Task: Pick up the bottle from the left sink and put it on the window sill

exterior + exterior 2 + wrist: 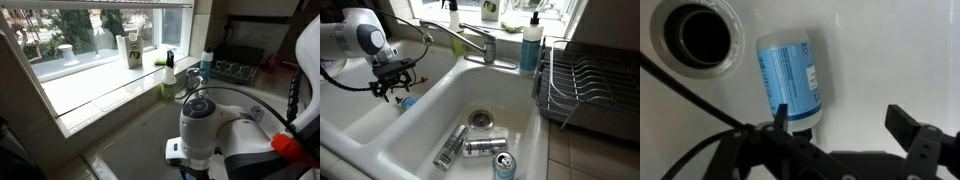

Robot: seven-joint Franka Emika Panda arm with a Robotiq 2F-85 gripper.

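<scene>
The bottle is below my open fingers, closer to the finger on the drain side. My gripper needs to go down next, move a little toward the drain, and then close on the bottle around its label [407, 102] [792, 82].
The bottle [790, 75], light blue with a pale label, lies on its side on the floor of the left sink [880, 50], right beside the round dark drain [700, 35]. Its pump end points toward me and is hidden under my gripper. My gripper [840, 115] is open just above the bottle. One finger is by the bottle's lower end, the other well off to the side over bare basin. In an exterior view my gripper [392, 90] hangs over the left sink [365, 118], with a bit of the blue bottle [408, 101] below it. The window sill [90, 90] runs under the window.
A white-and-green container [133, 50] and a small black-topped pump bottle [169, 68] stand by the sill. A faucet [475, 40] and a blue soap bottle [530, 45] stand behind the basins. Cans [480, 147] lie in the other basin. A dish rack [590, 80] stands beside it.
</scene>
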